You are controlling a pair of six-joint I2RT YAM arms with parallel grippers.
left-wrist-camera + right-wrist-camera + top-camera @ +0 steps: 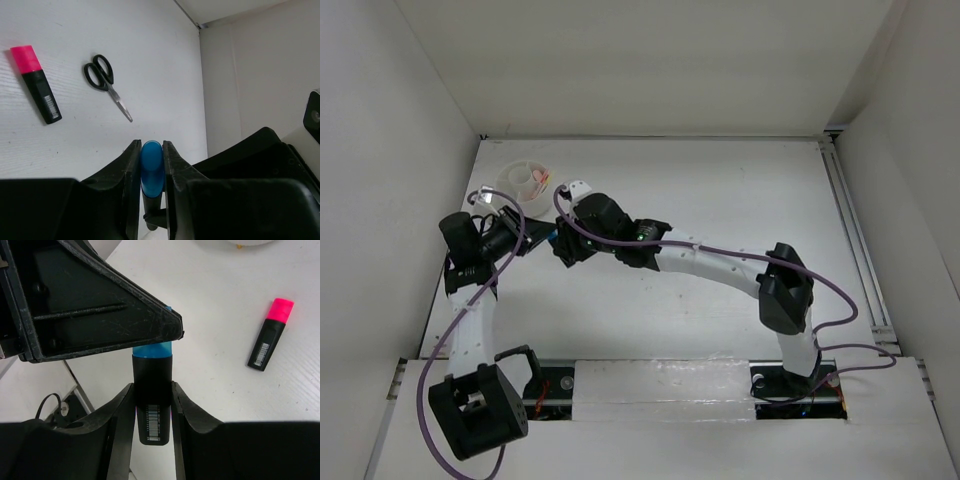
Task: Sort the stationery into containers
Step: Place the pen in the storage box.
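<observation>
My left gripper needs to move outward and to the left in the top view and release over the tub's emptier side (506, 181), since pink and orange items fill one side.
The blue-and-black highlighter (151, 390) is held between both grippers above the table. My left gripper (151, 146) is shut on its blue cap (151, 167). My right gripper (152, 387) is shut on its black body. In the top view the two grippers meet at the left middle of the table, left gripper (525, 240) and right gripper (560, 245), just in front of the round white tub (517, 172). The pink-and-black highlighter (36, 82) lies flat on the table and also shows in the right wrist view (270, 340). The black-handled scissors (105, 82) lie closed beside it.
The tub holds some pink and orange items (538, 180). White walls enclose the table at the left, back and right. A metal rail (850, 235) runs along the right edge. The arms hide the table under them in the top view.
</observation>
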